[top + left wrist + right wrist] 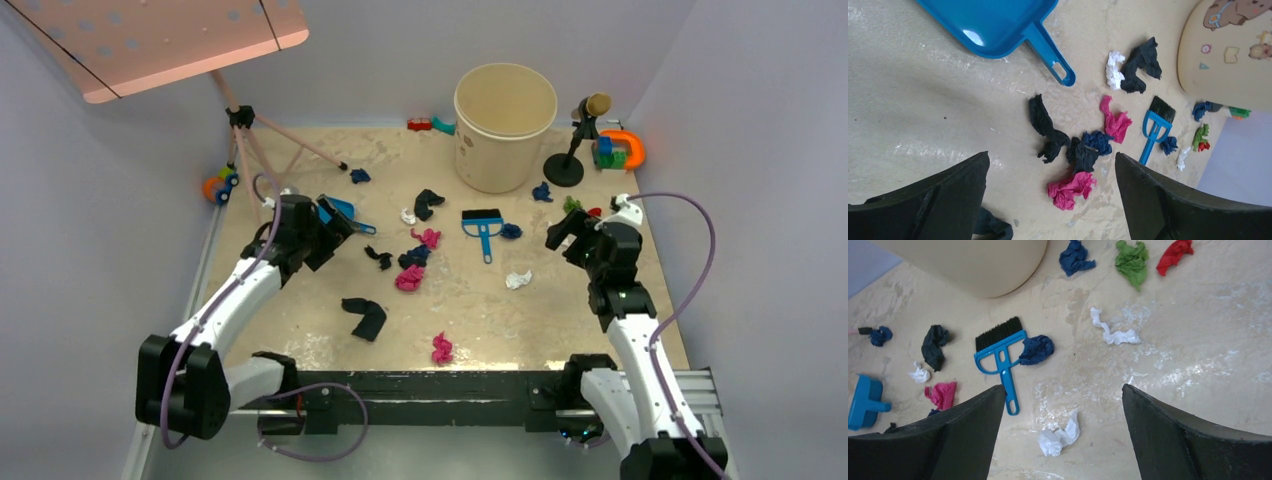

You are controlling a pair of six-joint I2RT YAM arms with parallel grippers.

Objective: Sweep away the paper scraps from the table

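Note:
The brush's slim handle is clear of scraps. I will next move my right gripper to the left in the top view and lower it onto that handle.
Paper scraps lie across the table (300, 330): a black wad (365, 317), magenta wads (441, 348) (410, 278), a white wad (517, 279) and dark blue ones (510, 231). My left gripper (338, 235) is open and empty, hovering beside the blue dustpan (340, 210). Its wrist view shows the gripper (1052, 156) above black, blue and magenta scraps (1070, 190), with the dustpan (993, 25) beyond. My right gripper (560, 235) is open and empty. In its wrist view it (1063, 387) hangs over a white scrap (1058, 437), with the blue brush (1000, 352) to the left.
A beige bin (505, 125) stands at the back centre. A black stand (570, 150) and colourful toys (620, 150) are at the back right. A pink tripod stand (250, 130) and a toy (220, 185) are at the back left. Green and red scraps (1133, 260) lie near the bin.

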